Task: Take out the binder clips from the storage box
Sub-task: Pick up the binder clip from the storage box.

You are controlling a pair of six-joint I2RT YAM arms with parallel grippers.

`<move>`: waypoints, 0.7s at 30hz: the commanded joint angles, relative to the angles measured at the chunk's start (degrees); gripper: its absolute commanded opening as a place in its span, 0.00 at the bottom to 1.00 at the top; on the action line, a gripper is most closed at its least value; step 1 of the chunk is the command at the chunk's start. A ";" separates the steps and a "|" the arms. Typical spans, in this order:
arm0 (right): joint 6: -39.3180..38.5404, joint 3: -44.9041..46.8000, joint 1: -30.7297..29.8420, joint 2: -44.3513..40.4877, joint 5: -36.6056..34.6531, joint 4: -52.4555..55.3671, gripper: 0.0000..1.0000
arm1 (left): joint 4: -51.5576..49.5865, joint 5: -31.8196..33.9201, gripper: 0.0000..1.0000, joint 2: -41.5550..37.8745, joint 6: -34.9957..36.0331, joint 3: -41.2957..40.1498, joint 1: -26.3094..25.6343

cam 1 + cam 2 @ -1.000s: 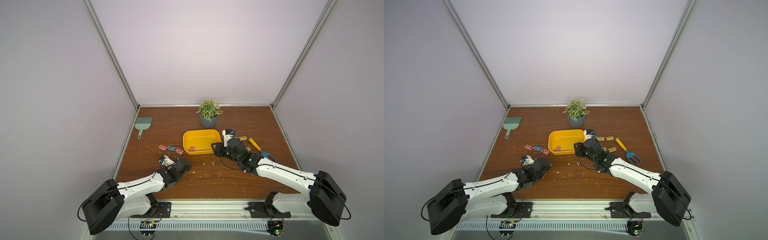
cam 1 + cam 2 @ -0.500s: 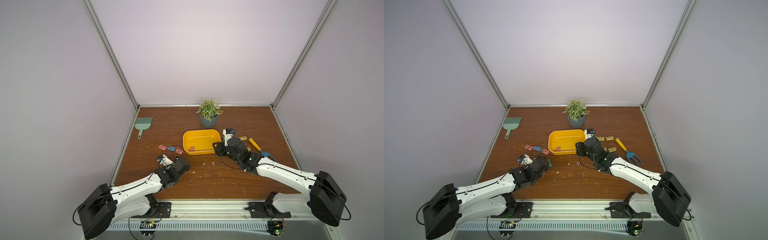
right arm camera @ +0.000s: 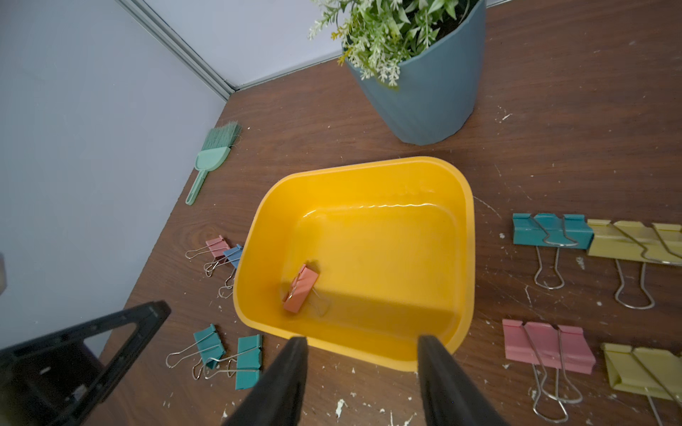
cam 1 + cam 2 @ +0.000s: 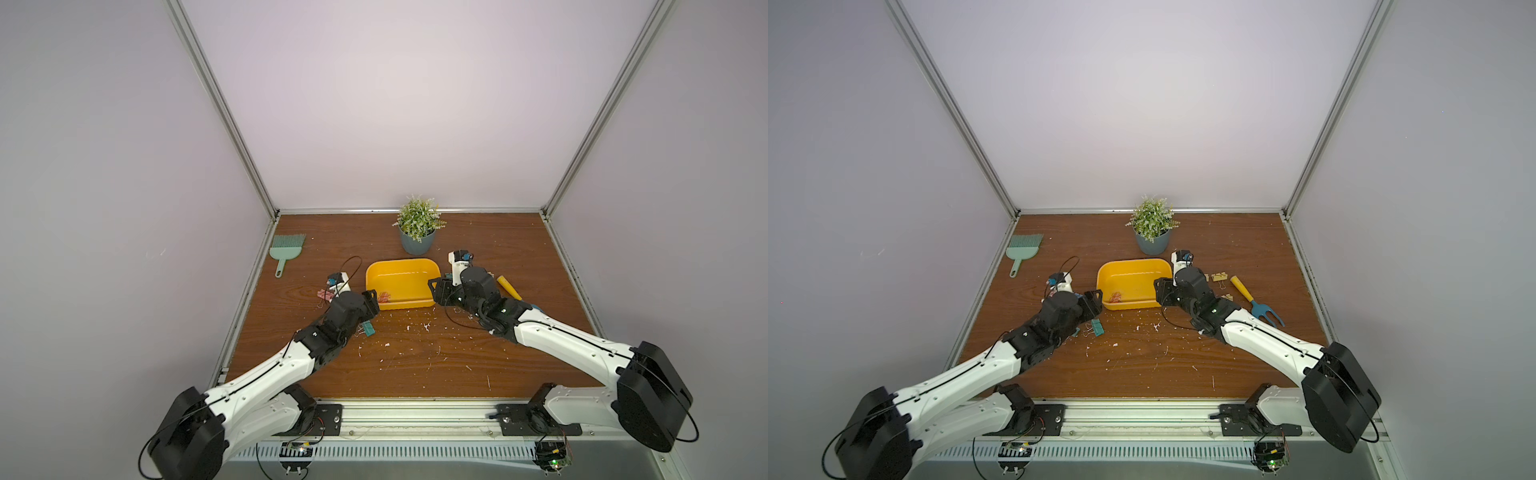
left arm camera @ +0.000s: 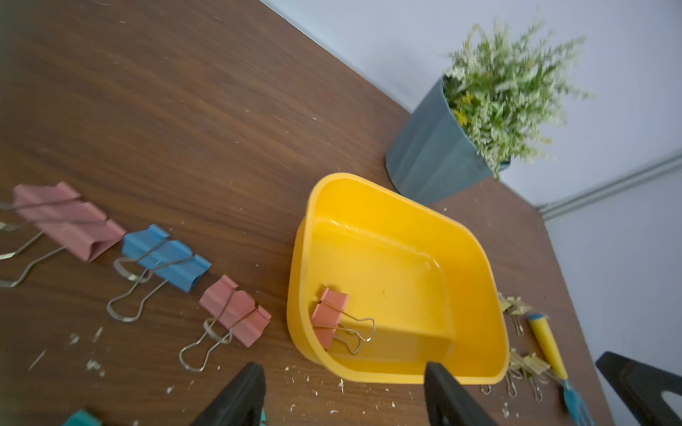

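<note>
My left gripper moves down and outward into the yellow box onto the wire handle [image 4: 387, 296] [image 5: 362, 330] of its last salmon-pink clip next, as that clip lies outward of and below the fingers.
The yellow storage box [image 4: 401, 262] [image 3: 354, 168] sits mid-table and holds one salmon-pink binder clip [image 3: 300, 283] [image 5: 328, 317] [image 4: 1115, 296] near its front left corner. My left gripper [image 5: 343, 370] is open and empty, just outside that corner. My right gripper [image 3: 361, 341] is open and empty, above the box's front right wall. On the table left of the box lie a pink clip [image 5: 66, 221], a blue clip [image 5: 166, 258], another pink clip [image 5: 236, 310] and two teal clips [image 3: 210, 345] [image 3: 249, 361]. To the right lie teal [image 3: 551, 228], yellow [image 3: 634, 243] and pink [image 3: 548, 346] clips.
A grey-blue plant pot [image 4: 417, 243] stands right behind the box. A green brush [image 4: 286, 249] lies at the far left edge. A yellow-handled blue fork tool [image 4: 1258, 303] lies right of my right arm. White crumbs dot the wood in front of the box.
My left gripper has opened, left a teal clip on the table front left of the box, and moved to the box's front left corner. The right gripper has barely moved.
</note>
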State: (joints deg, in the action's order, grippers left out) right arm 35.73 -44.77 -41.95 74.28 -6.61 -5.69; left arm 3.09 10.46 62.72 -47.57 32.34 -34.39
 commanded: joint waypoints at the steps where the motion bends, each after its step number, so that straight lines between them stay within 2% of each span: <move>1: -0.66 -2.57 0.29 0.05 1.28 -0.42 0.54 | -4.37 -16.13 0.74 9.29 14.24 9.69 4.14; 4: -0.31 -2.27 0.50 -0.14 1.18 -0.25 0.54 | -9.35 -21.11 0.74 17.61 17.90 16.85 4.90; 6: -0.11 -2.00 0.59 -0.28 1.18 -0.11 0.54 | -15.81 -22.82 0.69 22.73 20.03 23.22 5.40; 9: 0.13 -1.53 0.72 -0.49 1.21 -0.02 0.54 | -20.65 -25.00 0.64 28.35 22.38 28.59 5.74; 14: 0.87 -1.49 0.84 -0.50 1.33 0.33 0.55 | -26.21 -23.30 0.64 34.03 25.20 32.15 5.74; 21: 1.10 -1.98 0.84 0.06 1.91 0.68 0.54 | -26.64 -25.12 0.55 37.51 26.37 32.53 5.74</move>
State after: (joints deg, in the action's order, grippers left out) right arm 36.29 -44.77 -41.36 74.48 -5.48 -5.34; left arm -20.73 -13.08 99.63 -23.44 63.61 -29.19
